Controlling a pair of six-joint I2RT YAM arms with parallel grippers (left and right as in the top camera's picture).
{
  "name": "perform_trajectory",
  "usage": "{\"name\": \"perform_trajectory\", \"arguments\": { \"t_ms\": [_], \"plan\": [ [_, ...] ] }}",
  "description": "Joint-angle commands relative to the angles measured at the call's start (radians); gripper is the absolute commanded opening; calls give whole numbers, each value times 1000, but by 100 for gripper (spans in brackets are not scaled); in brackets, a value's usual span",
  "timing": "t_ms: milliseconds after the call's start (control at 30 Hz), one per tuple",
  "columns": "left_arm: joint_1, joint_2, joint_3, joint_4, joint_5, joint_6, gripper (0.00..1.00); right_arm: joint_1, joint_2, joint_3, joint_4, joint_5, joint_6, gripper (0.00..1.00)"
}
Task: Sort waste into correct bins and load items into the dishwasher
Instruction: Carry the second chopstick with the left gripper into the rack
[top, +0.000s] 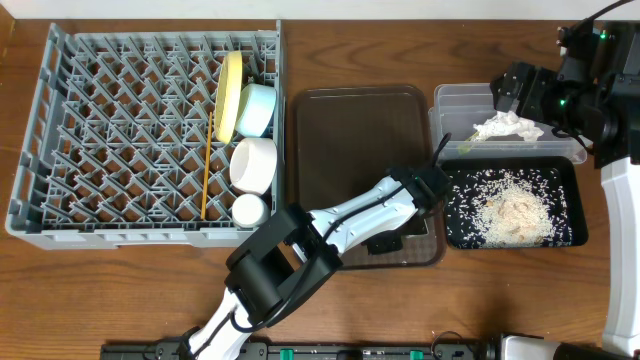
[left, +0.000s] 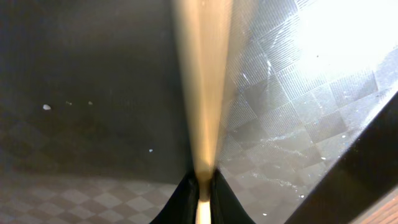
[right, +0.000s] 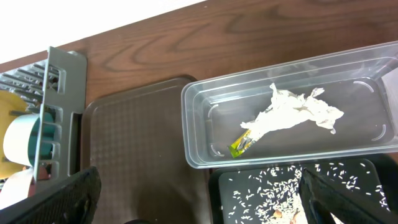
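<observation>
The rack's lying chopstick is to the left of my left gripper in the overhead view. I will raise that gripper next and carry it over the chopstick to release.
My left gripper (top: 432, 186) hangs over the right edge of the brown serving tray, shut on a wooden chopstick (left: 200, 93) that runs up from between the fingers (left: 203, 177). A second chopstick (top: 207, 165) lies in the grey dishwasher rack (top: 110, 130). With it are the yellow plate (top: 230, 95), light blue bowl (top: 256, 110), white bowl (top: 254, 163) and small white cup (top: 249, 209). The clear tub (top: 460, 95) holds the napkin (right: 292, 112) and green-yellow wrapper (right: 241, 144). Rice (top: 510, 210) covers the black tray (top: 565, 180). My right gripper (top: 515, 90) hovers open above the tub.
The dark brown serving tray (top: 350, 140) lies between the rack and the two bins, with a few stray grains on it. Bare wooden table (top: 100, 290) shows in front of the rack. The right arm's body stands at the far right edge.
</observation>
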Motion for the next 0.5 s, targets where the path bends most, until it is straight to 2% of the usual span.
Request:
{"name": "perform_trajectory", "arguments": {
  "t_ms": [0,100,200,333,467],
  "plan": [
    [0,31,14,-8,-17,-9,8,-4,3,2,0,-4,8,99],
    [1,25,23,-18,-18,-9,7,-4,3,2,-1,-4,8,99],
    [10,-13,39,-6,-88,-35,7,-3,3,2,-2,-4,8,99],
    [42,-97,45,49,-193,-131,7,2,3,2,-1,-4,8,99],
    [108,-209,45,107,-199,-242,7,2,3,2,-2,-4,8,99]
  ]
}}
